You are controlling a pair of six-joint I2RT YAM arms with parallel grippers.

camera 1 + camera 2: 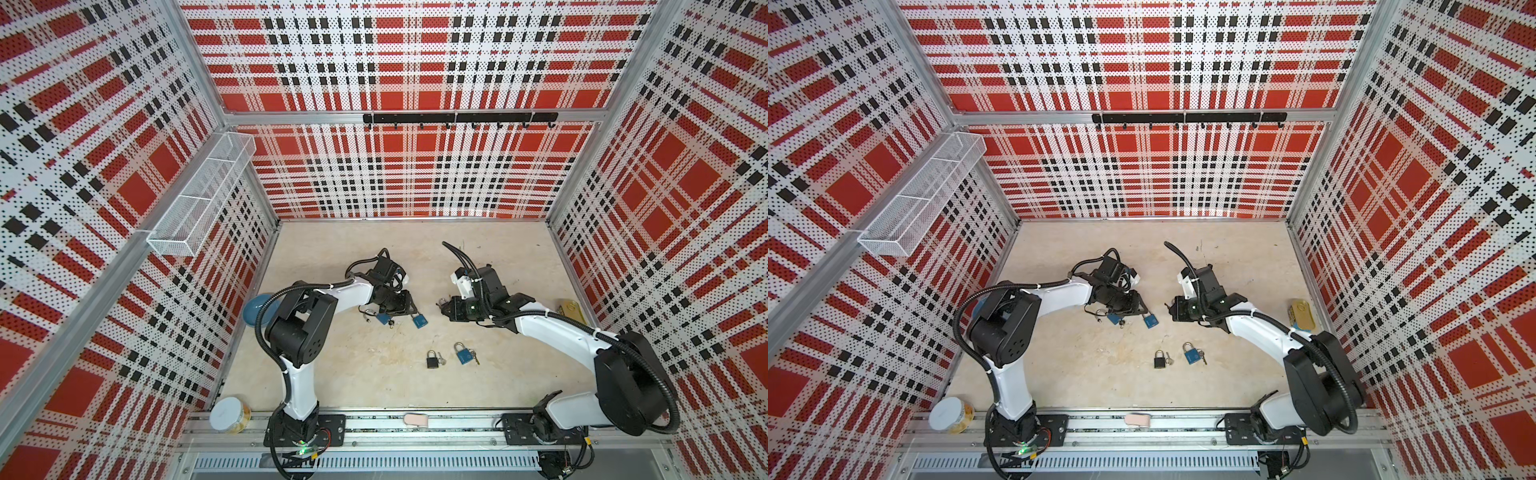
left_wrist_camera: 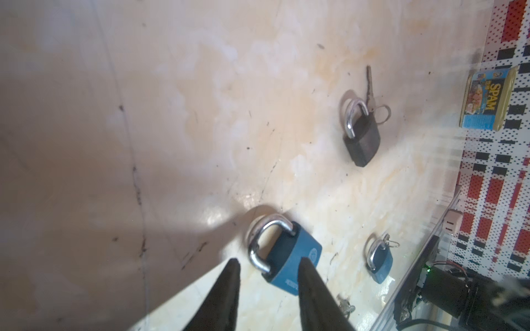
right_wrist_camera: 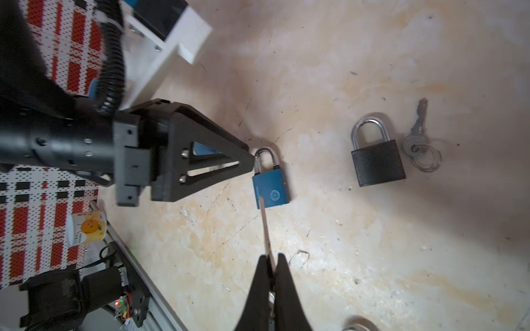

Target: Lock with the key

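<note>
The right gripper will next go down toward the blue padlock and let go of the key on the tabletop (image 1: pixel 429 314) (image 3: pixel 312 178) beside the padlock's right side, because both shackle ends are already in the padlock.
A blue padlock (image 1: pixel 419 321) lies flat on the table, its shackle toward my left gripper (image 1: pixel 409 311). In the left wrist view that padlock (image 2: pixel 289 258) sits just beyond and between the spread fingers of my left gripper (image 2: pixel 269 258), which stands open; one finger overlaps its body. My right gripper (image 3: pixel 271 256) is shut on a key (image 3: pixel 265 226). The key's blade points at the bottom of the blue padlock (image 3: pixel 271 187) and its tip overlaps the lower edge there. In both top views the right gripper (image 1: pixel 1170 308) hovers a short way to the padlock's right.
A second blue padlock (image 1: pixel 384 319) lies under the left gripper. Nearer the front sit a black padlock (image 1: pixel 432 359) and another blue one (image 1: pixel 462 354), each with keys beside it. A Spam can (image 1: pixel 571 311) is by the right wall, a blue bowl (image 1: pixel 255 311) by the left.
</note>
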